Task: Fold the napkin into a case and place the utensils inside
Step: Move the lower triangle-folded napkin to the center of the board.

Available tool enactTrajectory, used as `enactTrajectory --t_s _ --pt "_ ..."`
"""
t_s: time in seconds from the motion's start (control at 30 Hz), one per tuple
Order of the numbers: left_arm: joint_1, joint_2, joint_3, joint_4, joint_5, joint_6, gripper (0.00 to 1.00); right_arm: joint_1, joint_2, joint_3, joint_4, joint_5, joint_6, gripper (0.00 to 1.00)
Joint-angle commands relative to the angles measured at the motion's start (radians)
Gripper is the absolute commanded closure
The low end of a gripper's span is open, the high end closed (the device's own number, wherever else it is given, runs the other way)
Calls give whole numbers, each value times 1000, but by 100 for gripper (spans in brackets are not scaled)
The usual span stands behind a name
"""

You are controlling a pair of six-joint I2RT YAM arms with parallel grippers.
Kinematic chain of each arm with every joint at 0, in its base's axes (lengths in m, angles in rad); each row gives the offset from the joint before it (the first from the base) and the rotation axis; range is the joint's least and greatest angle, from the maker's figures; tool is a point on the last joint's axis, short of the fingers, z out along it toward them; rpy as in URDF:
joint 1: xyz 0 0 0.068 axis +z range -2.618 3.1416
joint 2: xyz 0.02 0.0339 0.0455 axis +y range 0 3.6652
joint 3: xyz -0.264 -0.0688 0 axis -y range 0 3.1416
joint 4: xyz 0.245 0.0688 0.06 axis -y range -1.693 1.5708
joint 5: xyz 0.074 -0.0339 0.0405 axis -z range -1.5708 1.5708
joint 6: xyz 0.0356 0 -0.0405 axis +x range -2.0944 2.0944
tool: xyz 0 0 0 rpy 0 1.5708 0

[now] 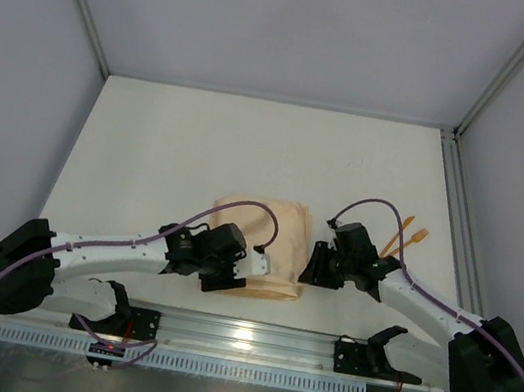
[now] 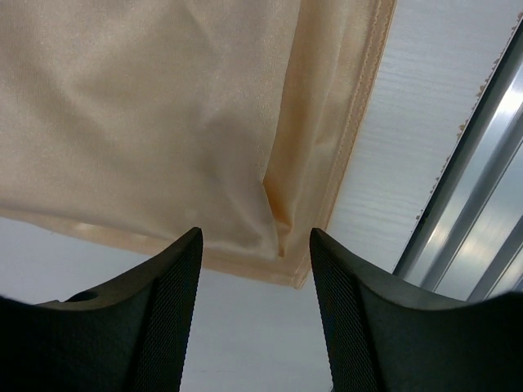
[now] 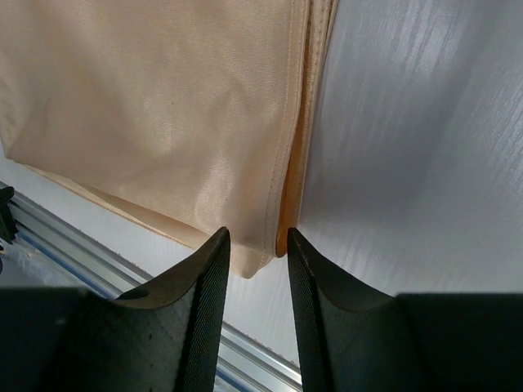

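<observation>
The left gripper moves down onto the near corner of the napkin's upper layer next and closes there, because that corner lies between its open fingers.
The peach-orange napkin lies folded into a rectangle near the table's front middle. My left gripper is over its near edge. In the left wrist view the gripper is open, and a hemmed corner of the napkin lies just beyond the fingertips, with bare table between the fingers. My right gripper is at the napkin's right side. In the right wrist view its jaws stand narrowly apart, and the napkin's near corner sits between the tips. The orange utensils lie on the table to the right.
A metal rail runs along the table's near edge, close behind both grippers; it also shows as the rail in the left wrist view and the rail in the right one. Grey walls enclose the white table on three sides.
</observation>
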Motion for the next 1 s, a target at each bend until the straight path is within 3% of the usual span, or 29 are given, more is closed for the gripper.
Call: enactTrajectory --t_s 0.0,0.37,0.43,0.5,0.63,0.83,0.97 --pt "-10 6 -12 77 16 -24 43 -5 -18 -16 42 -15 18 62" --pt "-13 8 -96 115 -75 58 56 -5 -13 -43 32 -7 18 68" --pt "-13 8 -104 126 -77 58 65 -5 -1 -42 40 -23 18 72" --pt "-13 6 -107 129 -80 65 72 -3 -1 -40 45 -27 16 83" --pt "-13 -3 -111 160 -116 61 100 -3 -19 -13 9 -17 -7 97" --pt "-1 -49 -38 3 -162 60 100 0 -45 64 -89 -66 -60 97" --pt "37 -161 7 -81 -86 77 100 17 -64 98 -130 -151 -80 97"
